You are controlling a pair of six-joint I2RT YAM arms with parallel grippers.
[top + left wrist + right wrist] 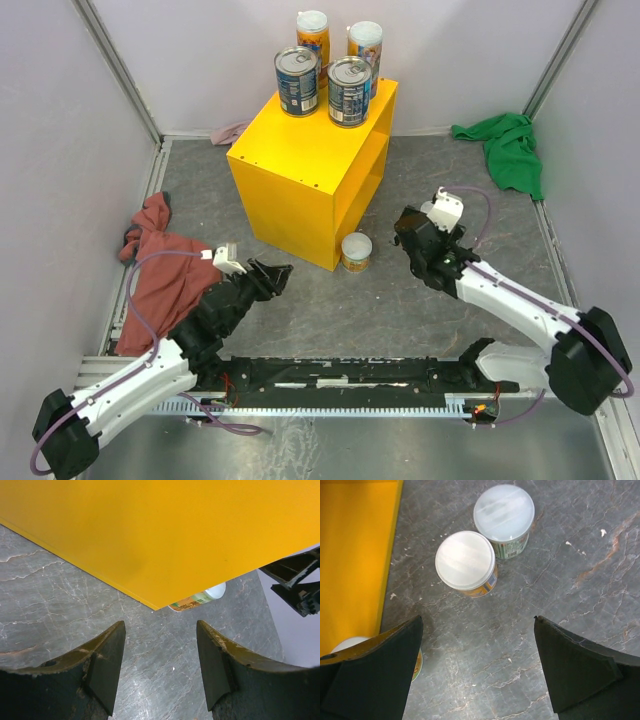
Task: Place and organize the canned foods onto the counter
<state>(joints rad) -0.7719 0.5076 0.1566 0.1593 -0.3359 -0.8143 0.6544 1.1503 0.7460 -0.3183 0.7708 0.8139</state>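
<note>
The nearer of the paired white-lidded cans is below and outward of my right gripper. My right gripper should next go down and outward until its open fingers are on both sides of the lid.
The yellow counter [300, 165] stands mid-table. On its top stand two wide blue cans [297, 82] [349, 90], with two tall orange cans [313, 38] [365, 45] behind them at the far edge. A short white-lidded can [356, 251] stands on the floor by the counter's near corner; it peeks past that corner in the left wrist view [200, 599]. The right wrist view shows two more white-lidded cans [465, 562] [504, 519] upright and side by side on the floor, and a third [351, 643] partly behind a finger. My left gripper [280, 272] [160, 630] and right gripper [405, 228] [477, 630] are open and empty.
A red cloth [160, 270] lies at the left wall, a green cloth [510, 145] at the back right, and a pink cloth [232, 132] behind the counter. Grey walls enclose the table. The counter's yellow side [355, 555] is close on the right gripper's left.
</note>
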